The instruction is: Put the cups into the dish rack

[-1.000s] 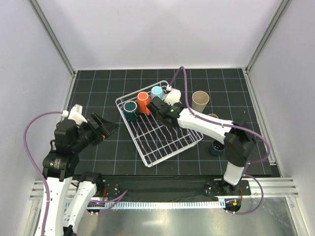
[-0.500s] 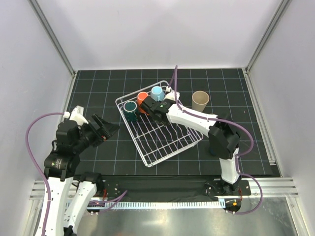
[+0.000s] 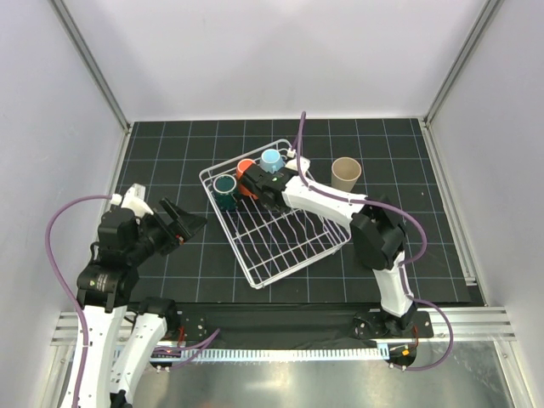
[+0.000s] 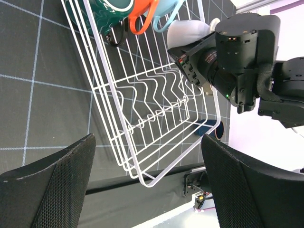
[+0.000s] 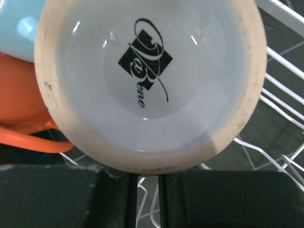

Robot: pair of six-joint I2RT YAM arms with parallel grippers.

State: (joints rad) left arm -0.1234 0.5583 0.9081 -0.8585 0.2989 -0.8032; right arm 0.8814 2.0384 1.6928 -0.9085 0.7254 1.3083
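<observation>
The right gripper lowers to the bare wires beside the orange and light blue cups (image 3: pixel 271 158) next and opens, since the white cup (image 5: pixel 147 80) is still above them.
The white wire dish rack (image 3: pixel 252 285) lies mid-table. A dark teal cup (image 3: pixel 225 185), an orange cup (image 3: pixel 246 170) and a light blue cup (image 3: pixel 271 158) stand in its far corner. My right gripper (image 3: pixel 259 189) is over that corner, shut on a white cup (image 5: pixel 147 80) whose logo-printed base fills the right wrist view, beside the orange cup (image 5: pixel 19 109). The white cup also shows in the left wrist view (image 4: pixel 190 31). My left gripper (image 3: pixel 183 223) is open and empty, left of the rack. A beige tumbler (image 3: pixel 345 174) stands right of the rack.
A navy cup (image 4: pixel 213 130) lies on the mat by the rack's near right side, hidden under my right arm in the top view. The rack (image 4: pixel 147 184) sits skewed on the black gridded mat. Grey walls enclose the table on three sides.
My right gripper moved left with the white cup, from the rack's far right edge to beside the orange cup, and its elbow swung inward. The left arm stayed still.
</observation>
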